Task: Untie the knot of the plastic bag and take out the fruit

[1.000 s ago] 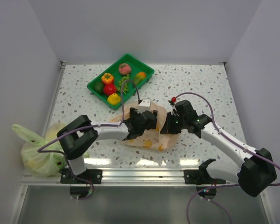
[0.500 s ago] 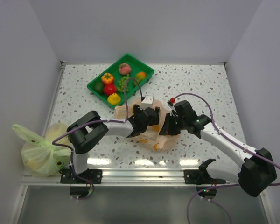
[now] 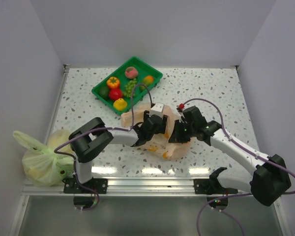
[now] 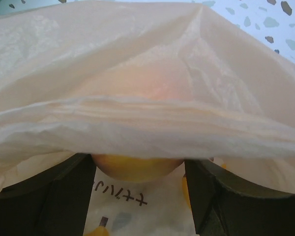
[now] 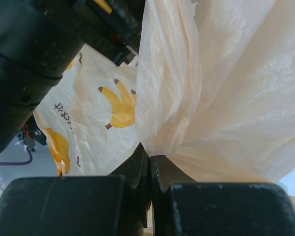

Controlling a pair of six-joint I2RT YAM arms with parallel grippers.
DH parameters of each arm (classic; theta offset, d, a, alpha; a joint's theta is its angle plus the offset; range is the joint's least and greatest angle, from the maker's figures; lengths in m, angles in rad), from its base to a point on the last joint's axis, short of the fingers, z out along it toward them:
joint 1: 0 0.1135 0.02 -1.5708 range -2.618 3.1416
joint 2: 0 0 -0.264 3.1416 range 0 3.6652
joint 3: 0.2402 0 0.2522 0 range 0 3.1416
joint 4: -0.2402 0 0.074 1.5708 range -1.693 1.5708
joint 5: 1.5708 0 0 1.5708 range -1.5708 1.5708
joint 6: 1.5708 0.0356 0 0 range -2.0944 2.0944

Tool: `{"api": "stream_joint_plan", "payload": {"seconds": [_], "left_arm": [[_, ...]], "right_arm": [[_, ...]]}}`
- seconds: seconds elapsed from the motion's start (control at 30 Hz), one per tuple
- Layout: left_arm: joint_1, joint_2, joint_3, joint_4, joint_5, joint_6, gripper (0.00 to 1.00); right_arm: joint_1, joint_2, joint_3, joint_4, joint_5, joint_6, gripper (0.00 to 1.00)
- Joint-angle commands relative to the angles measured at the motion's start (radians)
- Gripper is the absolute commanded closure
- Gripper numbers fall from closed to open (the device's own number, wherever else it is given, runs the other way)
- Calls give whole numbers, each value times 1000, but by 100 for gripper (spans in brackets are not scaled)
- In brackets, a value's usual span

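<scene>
The tray's free spot by the grapes (image 3: 131, 98) is outward, so next the robot should lift the fruit in its left gripper from the bag, carry it outward, lower it and let it go.
The pale orange plastic bag (image 3: 173, 150) lies mid-table between both arms. My left gripper (image 3: 158, 129) reaches into its mouth. In the left wrist view the bag film (image 4: 147, 73) drapes over the fingers (image 4: 64, 196), and a yellow-peach fruit (image 4: 135, 169) fills the gap between them, touching both. My right gripper (image 5: 150, 157) is shut on a bunched fold of the bag (image 5: 226, 98) and holds it up. In the top view the right gripper (image 3: 178, 132) sits at the bag's right side. The knot is out of view.
A green tray (image 3: 155, 73) at the back holds several toy fruits. A yellow-green bag (image 3: 42, 162) lies at the near left edge by the left arm's base. White walls close in three sides. The left arm (image 5: 29, 64) fills the right wrist view's upper left.
My left gripper has pushed to the right, deeper into the bag, and its jaws have narrowed round the fruit. The bag has shifted right with it. The right gripper stays shut.
</scene>
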Motion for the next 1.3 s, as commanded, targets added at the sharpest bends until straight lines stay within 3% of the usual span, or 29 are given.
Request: {"api": "stream_joint_plan", "payload": {"seconds": [0.0, 0.07, 0.53, 0.7, 0.83, 1.03, 1.17, 1.27], "left_arm": [[4, -87, -45, 52, 57, 58, 70], [1, -114, -62, 16, 81, 69, 74], [-33, -466, -223, -264, 374, 106, 73], [-31, -611, -180, -394, 540, 123, 72], [-4, -662, -24, -582, 525, 158, 71], [242, -651, 160, -630, 514, 133, 74], [407, -569, 262, -641, 477, 114, 75], [522, -396, 358, -695, 479, 72, 73]], "right_arm": [[8, -10, 46, -6, 76, -14, 100], [5, -10, 59, -15, 110, -17, 100], [5, 45, 115, -72, 332, -83, 100], [5, 76, 121, -103, 415, -77, 100], [4, 90, 115, -156, 469, -74, 100], [-4, 49, 61, -184, 483, -31, 100], [-6, 7, 33, -190, 483, -8, 100], [-7, -19, 18, -184, 475, -9, 100]]}}
